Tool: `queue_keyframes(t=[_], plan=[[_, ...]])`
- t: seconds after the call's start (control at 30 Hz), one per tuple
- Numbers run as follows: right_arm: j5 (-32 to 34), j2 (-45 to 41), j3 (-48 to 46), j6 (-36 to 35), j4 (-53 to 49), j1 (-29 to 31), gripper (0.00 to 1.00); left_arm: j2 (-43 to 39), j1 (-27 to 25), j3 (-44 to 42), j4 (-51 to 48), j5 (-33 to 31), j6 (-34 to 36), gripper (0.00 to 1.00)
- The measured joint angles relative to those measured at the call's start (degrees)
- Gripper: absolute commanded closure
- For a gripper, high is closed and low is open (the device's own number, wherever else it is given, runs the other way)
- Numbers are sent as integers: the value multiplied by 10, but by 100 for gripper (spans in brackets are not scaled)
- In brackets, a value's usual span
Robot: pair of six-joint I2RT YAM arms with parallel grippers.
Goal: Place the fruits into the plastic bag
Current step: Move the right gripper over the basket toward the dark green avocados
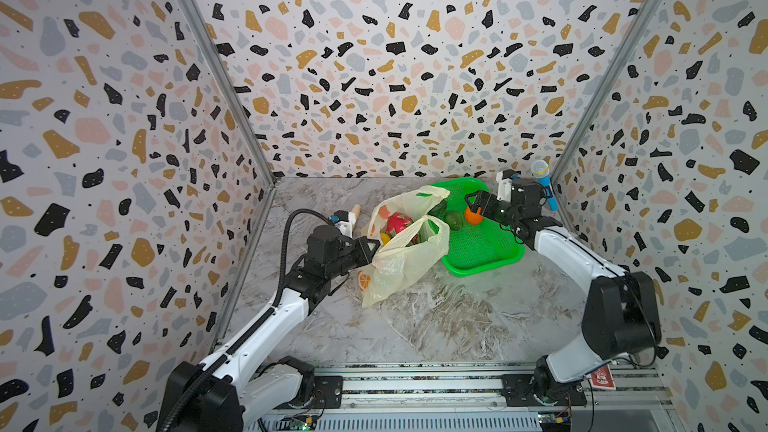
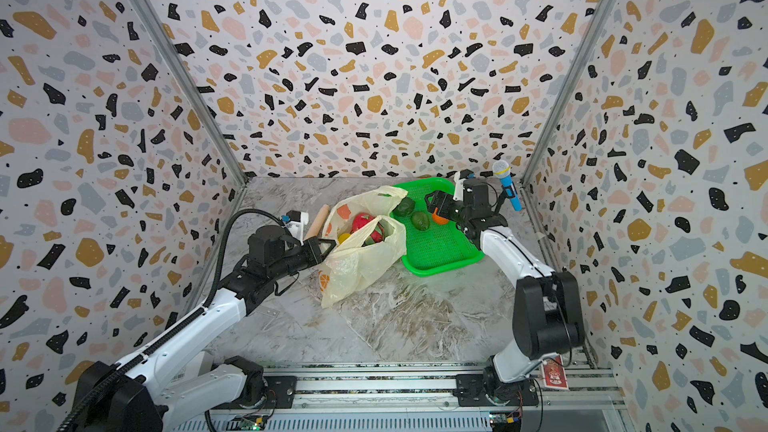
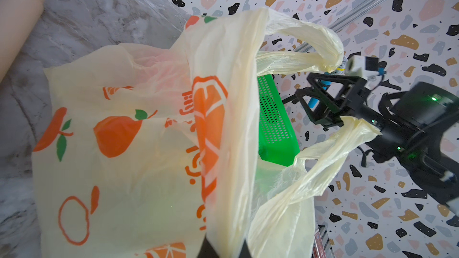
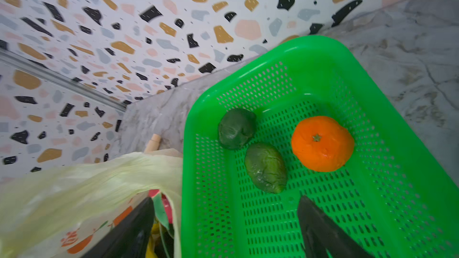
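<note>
My right gripper should next lower its open fingers to the nearer avocado below, beside the orange (image 4: pixel 322 143), and close them around the avocado's near end (image 4: pixel 273 179), where the bare bottom of the basket shows.
The plastic bag (image 1: pixel 399 268) lies open on the marble table, and my left gripper (image 1: pixel 370 249) is shut on its near rim; in the left wrist view the bag (image 3: pixel 124 145) sits pinched between the jaws. A dragon fruit (image 1: pixel 397 224) and a lemon (image 1: pixel 384 238) show inside it. The orange (image 4: pixel 322 143) and two avocados (image 4: pixel 265 167) (image 4: pixel 236 128) lie in the green basket (image 4: pixel 323 45). My right gripper (image 4: pixel 224 202) hovers open over the basket's bag-side rim, just short of the nearer avocado, with nothing between its fingers.
A beige stick (image 2: pixel 318 220) lies behind the bag on the left. A blue microphone (image 1: pixel 544 184) leans in the back right corner behind my right arm. The patterned walls stand close on three sides.
</note>
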Motion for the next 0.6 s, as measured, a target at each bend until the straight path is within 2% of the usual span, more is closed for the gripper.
queue_keyframes(t=[0.13,0.27,0.6], plan=[[-8,121,97,-19,-66,1,13,9,0,0,0,0,1,100],[-10,201,155,-39,-116,5,15,21,0,0,0,0,2,100],[-17,242,179,-75,-165,33,18,31,0,0,-2,0,6,100]])
